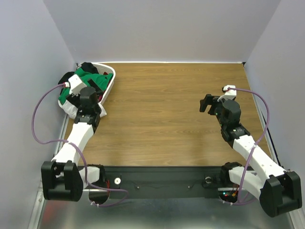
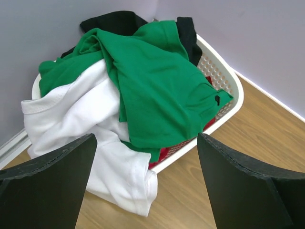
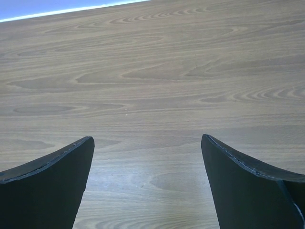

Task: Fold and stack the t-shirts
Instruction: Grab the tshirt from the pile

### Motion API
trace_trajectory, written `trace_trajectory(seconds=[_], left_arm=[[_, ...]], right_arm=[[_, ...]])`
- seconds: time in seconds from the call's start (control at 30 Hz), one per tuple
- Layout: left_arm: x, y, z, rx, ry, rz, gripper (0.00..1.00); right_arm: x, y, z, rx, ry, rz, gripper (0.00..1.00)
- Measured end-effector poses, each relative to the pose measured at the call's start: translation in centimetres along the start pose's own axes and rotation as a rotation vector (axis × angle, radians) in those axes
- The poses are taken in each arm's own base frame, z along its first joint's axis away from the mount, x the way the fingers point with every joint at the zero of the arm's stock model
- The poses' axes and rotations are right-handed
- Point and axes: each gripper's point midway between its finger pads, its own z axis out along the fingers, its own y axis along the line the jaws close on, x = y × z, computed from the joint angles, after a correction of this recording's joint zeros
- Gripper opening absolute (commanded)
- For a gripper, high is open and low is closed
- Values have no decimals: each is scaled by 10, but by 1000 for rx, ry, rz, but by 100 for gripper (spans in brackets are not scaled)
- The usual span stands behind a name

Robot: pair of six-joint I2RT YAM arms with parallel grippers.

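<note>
My left gripper will reach outward and down onto the middle of the bright green shirt (image 2: 147, 88), because that shirt is on top of the heap in the basket (image 2: 224, 78).
A white lattice basket (image 2: 224, 78) in the table's far left corner holds a heap of t-shirts. The bright green shirt (image 2: 157, 86) lies on top, a white shirt (image 2: 81, 119) spills over the near rim onto the table, a black shirt (image 2: 119, 21) lies at the back, and red cloth (image 2: 164, 153) peeks under the green. The heap also shows in the top view (image 1: 83, 81). My left gripper (image 2: 145, 181) is open and empty, just in front of the basket. My right gripper (image 3: 147, 186) is open and empty above bare wood at the right (image 1: 208, 103).
The wooden table (image 1: 162, 109) is enclosed by pale walls on the left, back and right. The basket (image 1: 108, 81) sits against the left and back walls. A black base rail (image 1: 162, 179) runs along the near edge between the arm bases.
</note>
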Motion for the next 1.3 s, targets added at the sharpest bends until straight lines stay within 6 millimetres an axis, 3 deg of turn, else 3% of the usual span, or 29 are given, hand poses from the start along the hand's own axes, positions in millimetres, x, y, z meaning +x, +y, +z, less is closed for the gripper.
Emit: trace_trajectory(seconds=[0.2,0.37,1.07,1.3], left_arm=[[15,-4,26,-25,44,9,99],[10,2,46,-56,38,1,99],[12,-7,95,-93,44,45,97],[25,2,107,-124,72,67,88]], right_arm=[[2,-1,0,2,9,-1,100],[3,-1,-1,3,13,2,100],[-3,0,-4,2,-6,24,100],[-3,-1,-4,10,-7,28,100]])
